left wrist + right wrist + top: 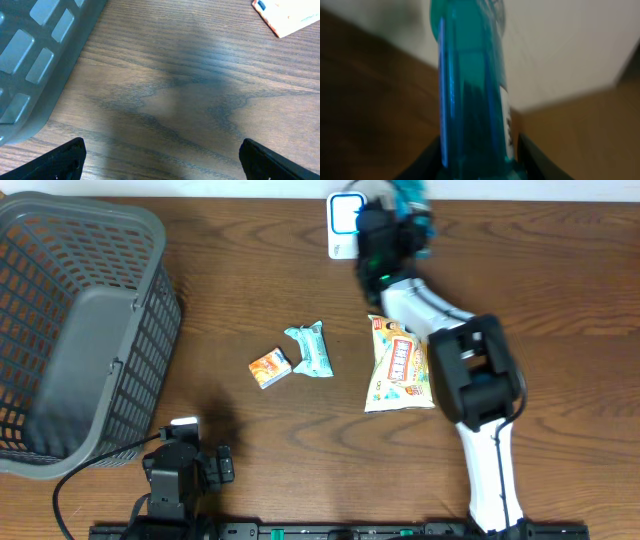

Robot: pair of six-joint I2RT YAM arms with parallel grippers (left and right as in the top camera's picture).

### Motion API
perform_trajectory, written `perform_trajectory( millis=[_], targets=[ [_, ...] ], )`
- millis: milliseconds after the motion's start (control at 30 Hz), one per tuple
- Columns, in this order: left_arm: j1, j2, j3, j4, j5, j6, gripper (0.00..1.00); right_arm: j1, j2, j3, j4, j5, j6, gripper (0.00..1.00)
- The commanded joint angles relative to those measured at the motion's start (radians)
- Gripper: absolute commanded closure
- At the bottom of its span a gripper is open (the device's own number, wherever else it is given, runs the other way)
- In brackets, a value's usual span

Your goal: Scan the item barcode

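My right gripper will swing from the scanner [343, 222] toward the right in the overhead view to release the bottle, because that side of the table lies bare.
My right gripper [400, 218] is at the far edge of the table, shut on a blue translucent bottle [411, 194]. It holds the bottle just right of the white scanner [343, 222] with its blue-edged window. In the right wrist view the bottle [470, 85] fills the space between the dark fingers [427, 160]. A strip of white label [506, 115] with dark print shows on the bottle's right side, blurred. My left gripper [162, 162] hovers low over bare wood near the front left, open with nothing between its fingers.
A grey plastic basket [80, 330] stands at the left, and its wall [30, 60] is close to my left gripper. An orange box [270, 367], a teal packet [310, 350] and a yellow snack bag [398, 365] lie mid-table.
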Motion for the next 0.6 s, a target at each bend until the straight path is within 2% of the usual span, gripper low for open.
perform_trajectory(
  millis=[0,200,333,400,567],
  targets=[
    [0.002,-0.001,-0.005,-0.018,0.001,-0.005,0.02,-0.133,-0.026,0.027,-0.112,0.183,0.106,0.68],
    [0.002,-0.001,-0.005,-0.018,0.001,-0.005,0.02,-0.37,-0.026,0.027,-0.52,0.152,0.457,0.63],
    [0.002,-0.001,-0.005,-0.018,0.001,-0.005,0.02,-0.533,-0.026,0.027,-0.741,-0.034,0.666,0.6],
    [0.002,-0.001,-0.005,-0.018,0.001,-0.005,0.02,-0.62,-0.023,0.024,-0.812,-0.184,0.723,0.61],
    [0.002,-0.001,-0.005,-0.018,0.001,-0.005,0.02,-0.866,-0.018,-0.014,-0.873,-0.448,0.85,0.56]
  ],
)
